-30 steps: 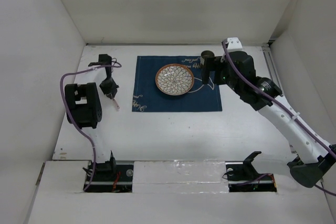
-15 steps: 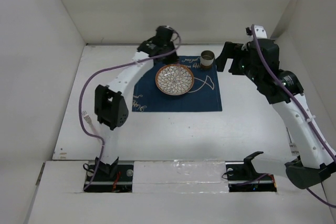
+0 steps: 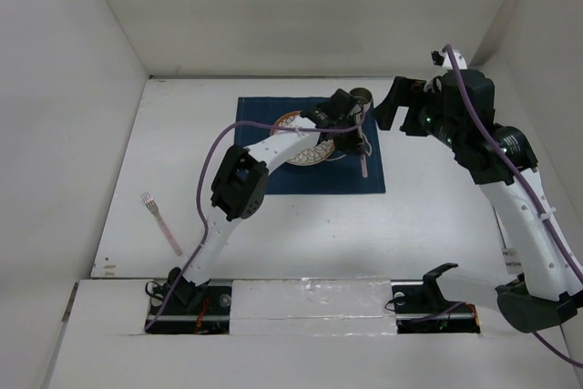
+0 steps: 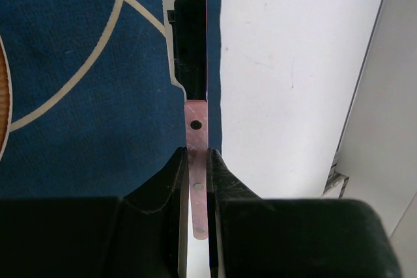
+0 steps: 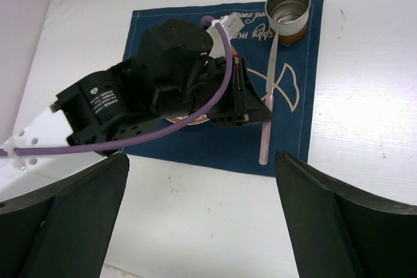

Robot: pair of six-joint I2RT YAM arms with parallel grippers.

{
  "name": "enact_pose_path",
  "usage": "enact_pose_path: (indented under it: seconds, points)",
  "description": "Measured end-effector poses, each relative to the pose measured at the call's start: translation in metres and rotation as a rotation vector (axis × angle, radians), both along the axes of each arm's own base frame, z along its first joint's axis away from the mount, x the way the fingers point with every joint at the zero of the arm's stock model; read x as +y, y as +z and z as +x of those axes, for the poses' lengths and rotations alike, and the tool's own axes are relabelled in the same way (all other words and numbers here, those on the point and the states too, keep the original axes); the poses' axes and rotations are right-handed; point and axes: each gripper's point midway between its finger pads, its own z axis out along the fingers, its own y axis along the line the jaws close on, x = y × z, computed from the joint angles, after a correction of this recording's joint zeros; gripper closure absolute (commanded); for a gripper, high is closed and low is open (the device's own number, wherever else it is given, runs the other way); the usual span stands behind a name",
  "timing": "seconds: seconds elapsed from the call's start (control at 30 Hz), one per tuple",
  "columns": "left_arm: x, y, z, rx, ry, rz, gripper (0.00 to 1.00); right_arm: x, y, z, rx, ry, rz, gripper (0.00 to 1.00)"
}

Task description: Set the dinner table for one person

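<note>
My left gripper lowers to the navy placemat and opens next, since the knife (image 3: 364, 159) already runs along the placemat's open part beside the plate.
My left gripper (image 3: 361, 145) (image 4: 197, 161) is shut on the pink handle of a knife (image 3: 364, 159) (image 5: 268, 109) (image 4: 197, 128). The knife runs along the right strip of the navy placemat (image 3: 273, 179) (image 5: 293, 96) (image 4: 85, 96), its blade pointing toward the metal cup (image 3: 362, 97) (image 5: 288, 6). I cannot tell whether it touches the cloth. The patterned plate (image 3: 314, 154) sits mid-mat, partly hidden by my left arm. My right gripper (image 3: 387, 108) (image 5: 202, 157) hangs open and empty, high above the mat's right side. The white dinner table (image 3: 301, 225) (image 4: 287, 83) carries everything.
A fork (image 3: 160, 221) with a pink handle lies on the table's left side, tines toward the back. White walls close in the back and both sides. The right wall's base rail (image 4: 339, 174) runs along the table's right edge.
My left arm has swung from the table's left side across the plate to the mat's right side, carrying the knife. My right arm has moved to the right, away from the cup.
</note>
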Motion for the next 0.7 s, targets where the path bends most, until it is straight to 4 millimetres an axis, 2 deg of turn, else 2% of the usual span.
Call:
enact_pose_path:
  seconds: [0.1, 0.37, 0.7]
  points:
    - [-0.001, -0.006, 0.002, 0.019, 0.012, -0.010, 1.00, 0.001, -0.001, -0.001, 0.006, 0.006, 0.004, 0.01]
    - [-0.011, -0.001, 0.008, 0.014, 0.009, -0.072, 1.00, 0.004, -0.003, -0.002, 0.017, 0.023, 0.008, 0.01]
    - [-0.015, -0.024, 0.002, 0.061, -0.023, -0.077, 1.00, 0.007, -0.005, -0.002, 0.026, 0.034, 0.011, 0.01]
